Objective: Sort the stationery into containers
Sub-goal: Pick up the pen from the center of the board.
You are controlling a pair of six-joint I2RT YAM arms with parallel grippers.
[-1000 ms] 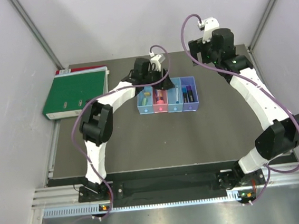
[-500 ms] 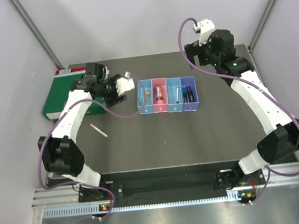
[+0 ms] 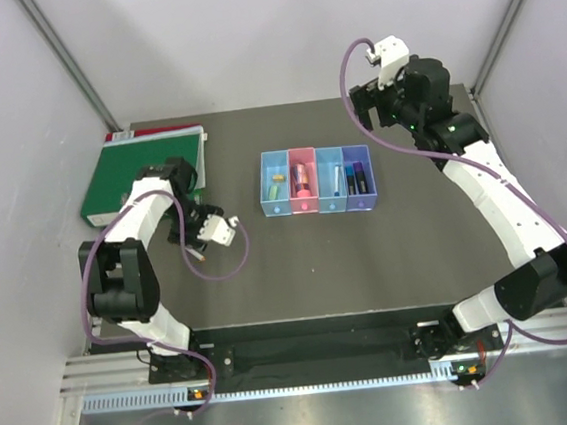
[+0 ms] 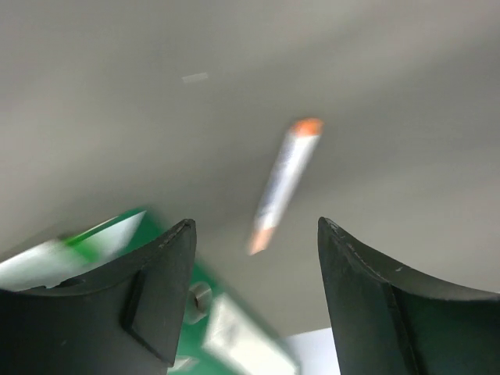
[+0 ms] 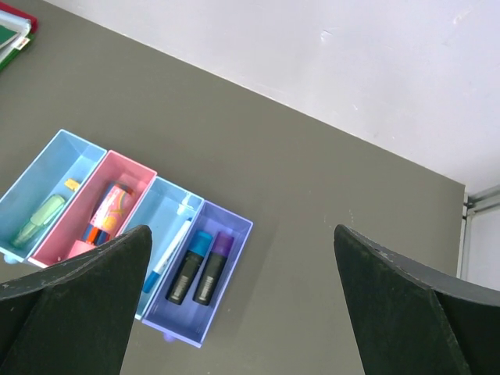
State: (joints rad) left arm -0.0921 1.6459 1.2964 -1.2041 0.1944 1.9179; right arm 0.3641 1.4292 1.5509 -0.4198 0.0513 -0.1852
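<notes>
The left gripper moves down onto the white pen's half by the green binder (image 4: 269,211) next, because the pen lies on the table below the gripper's open, empty fingers.
A thin white pen with orange ends (image 4: 284,181) lies on the dark table, just ahead of my left gripper (image 4: 256,223), whose jaws stand open with nothing between them. In the top view that gripper (image 3: 202,238) hangs low over the table's left part and partly covers the pen. The containers stand in a row: light blue (image 3: 276,195), pink (image 3: 304,192), light blue (image 3: 332,190) and purple-blue (image 3: 359,187). They hold a green marker (image 5: 37,222), a colourful piece (image 5: 109,211), a blue-ended pen (image 5: 168,254) and two black markers (image 5: 199,267). My right gripper (image 5: 242,231) is open and empty, high above them.
A large green binder (image 3: 144,174) lies at the back left, its edge close under the left gripper (image 4: 117,225). Grey walls enclose the table on three sides. The left arm's purple cable (image 3: 230,266) loops over the table.
The left arm has swung away from the containers to the left and come down over the pen; its jaws opened a little wider. The right arm barely moved.
</notes>
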